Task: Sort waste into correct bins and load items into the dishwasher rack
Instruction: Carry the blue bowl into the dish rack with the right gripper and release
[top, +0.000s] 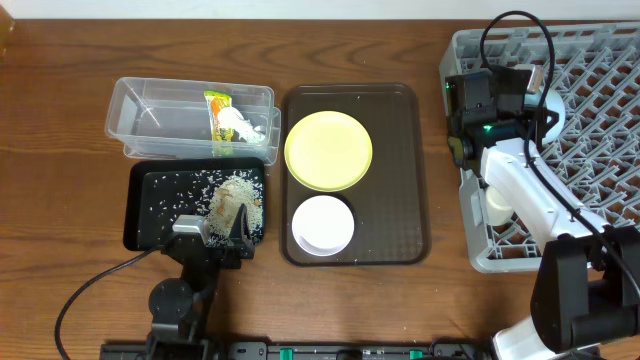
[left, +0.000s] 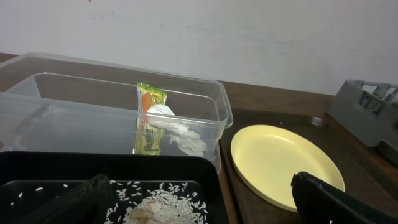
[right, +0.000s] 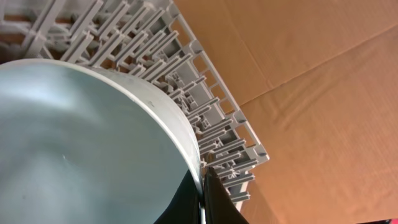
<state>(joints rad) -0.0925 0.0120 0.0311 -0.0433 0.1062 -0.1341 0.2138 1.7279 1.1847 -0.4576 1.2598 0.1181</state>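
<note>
Next I need to lower my right gripper to the left in the overhead view and release the bowl's rim, since the rack's side by the brown tray lies below it.
My right gripper (top: 532, 95) is shut on the rim of the light blue bowl (right: 81, 143), holding it on edge over the grey dishwasher rack (top: 590, 60); the pinch shows in the right wrist view (right: 202, 186). My left gripper (top: 215, 232) is open and empty, low over the near edge of the black tray (top: 145, 215), which holds rice grains and beige scraps (top: 235, 200). The clear tub (top: 150, 110) holds the snack wrapper (top: 217, 112) and the white tissue (top: 240, 125). The yellow plate (top: 328, 150) and the white bowl (top: 322, 225) sit apart on the brown tray. The chopsticks are out of view.
The dark brown serving tray (top: 405, 180) lies between the bins and the rack. The rack's lattice (right: 186, 68) sits close behind the bowl, with cardboard-brown surface (right: 323, 124) beyond it. In the left wrist view the tub (left: 74, 118) and the plate (left: 280, 162) lie ahead.
</note>
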